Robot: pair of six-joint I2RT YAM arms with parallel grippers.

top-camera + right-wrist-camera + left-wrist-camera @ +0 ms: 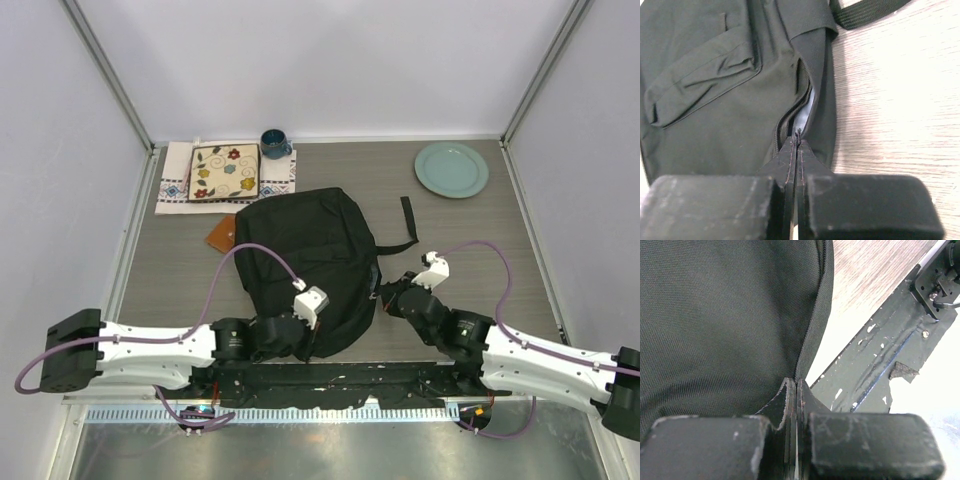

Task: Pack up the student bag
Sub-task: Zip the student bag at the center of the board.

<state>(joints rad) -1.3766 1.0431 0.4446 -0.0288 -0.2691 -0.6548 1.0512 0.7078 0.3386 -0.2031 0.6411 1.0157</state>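
Note:
I should next draw the pull (799, 132) in my right gripper outward to the zipper gap's far end to shut the pale-lined opening, then release it.
The student bag (305, 255) is a large black backpack lying flat mid-table. Its front pocket (700, 82) shows in the right wrist view, and so does a partly open zipper (790, 117) with pale lining in the gap. At the bag's right side, my right gripper (385, 296) (798, 136) is shut on the small zipper pull (799, 132) at the end of that gap. My left gripper (303, 335) (796, 382) is at the bag's near edge. Its jaws are pressed together where the bag's seamed rim (815, 325) runs into their tips.
A brown wallet-like item (222, 235) lies against the bag's left side. A patterned square plate (224, 172) sits on a cloth at the back left, with a blue mug (275, 143) beside it. A green plate (452, 169) lies back right. A black strap (408, 222) trails right. The black base rail (330, 378) lines the near edge.

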